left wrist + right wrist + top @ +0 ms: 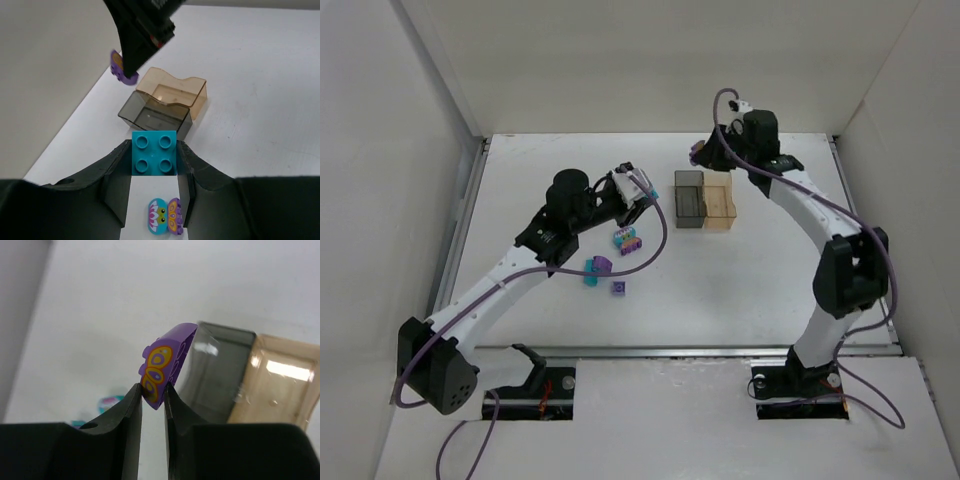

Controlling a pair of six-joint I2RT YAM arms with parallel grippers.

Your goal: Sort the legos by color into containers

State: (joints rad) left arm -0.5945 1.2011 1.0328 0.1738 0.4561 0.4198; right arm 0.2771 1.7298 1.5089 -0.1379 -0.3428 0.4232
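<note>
My right gripper should move back and down over the open interior of the empty dark grey box (690,202) (224,371) to let go of the lego.
My left gripper (638,190) is shut on a teal four-stud brick (154,152), held above the table left of the containers. My right gripper (702,153) is shut on a curved purple lego with a yellow wing print (162,362), held just behind the dark grey box (690,198). That box is joined to the tan-orange box (720,203). Both boxes show in the left wrist view, grey (155,117) and tan (172,92). A teal and purple printed pair (164,216) lies on the table under my left gripper.
Loose legos lie mid-table: a purple and teal cluster (627,240), a teal and purple pair (595,267), and a small purple brick (618,288). White walls close in the table at left, back and right.
</note>
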